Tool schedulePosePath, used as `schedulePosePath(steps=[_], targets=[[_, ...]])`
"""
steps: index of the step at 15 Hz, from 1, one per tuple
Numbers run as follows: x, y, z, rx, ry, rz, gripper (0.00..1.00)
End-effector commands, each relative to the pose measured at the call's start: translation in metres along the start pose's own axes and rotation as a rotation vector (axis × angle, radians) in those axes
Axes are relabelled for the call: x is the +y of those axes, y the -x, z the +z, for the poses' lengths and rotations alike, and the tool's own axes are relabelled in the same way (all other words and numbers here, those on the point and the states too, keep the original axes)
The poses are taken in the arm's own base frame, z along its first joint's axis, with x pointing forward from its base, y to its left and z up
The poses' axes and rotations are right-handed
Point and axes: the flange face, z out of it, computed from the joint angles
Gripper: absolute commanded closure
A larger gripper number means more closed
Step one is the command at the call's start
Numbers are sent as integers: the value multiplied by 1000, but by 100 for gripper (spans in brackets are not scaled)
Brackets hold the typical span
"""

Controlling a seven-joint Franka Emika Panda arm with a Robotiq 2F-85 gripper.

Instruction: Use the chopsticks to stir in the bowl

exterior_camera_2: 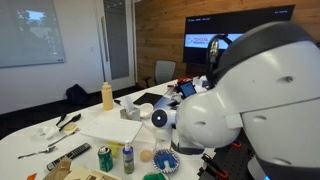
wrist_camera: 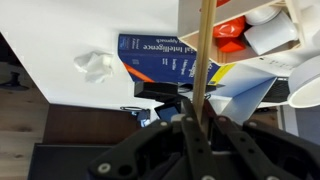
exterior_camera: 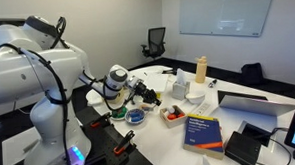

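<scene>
The gripper turns and lowers onto that clear patch next and releases the two thin wooden chopsticks, since bare tabletop shows between the blue bowl and the tray.
The small blue bowl sits on the white table in front of the arm, and it also shows in an exterior view beside the arm's base. My gripper hovers above and just behind the bowl. In the wrist view my gripper is shut on the pale wooden chopsticks, which run straight out from the jaws over the table. The pale round rim at the right edge of the wrist view is another bowl, a plain white one. The chopstick tips are out of the frame.
A pale tray with red and white contents stands beside the bowl and shows in the wrist view. A blue book, crumpled tissue, yellow bottle, laptop and cans are around.
</scene>
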Motion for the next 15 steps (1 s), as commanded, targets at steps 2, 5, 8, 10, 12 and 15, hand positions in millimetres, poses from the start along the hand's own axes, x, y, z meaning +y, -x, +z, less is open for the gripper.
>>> schedulePosePath(steps=[2,5,8,10,12,15], targets=[[31,-20,29,-182,20,95,97],[49,-16,60,-277,23,157,97],[60,-12,85,-379,21,221,97],[62,-14,97,-445,16,262,97],[60,-16,105,-518,14,298,97],[53,-23,107,-646,12,349,97]])
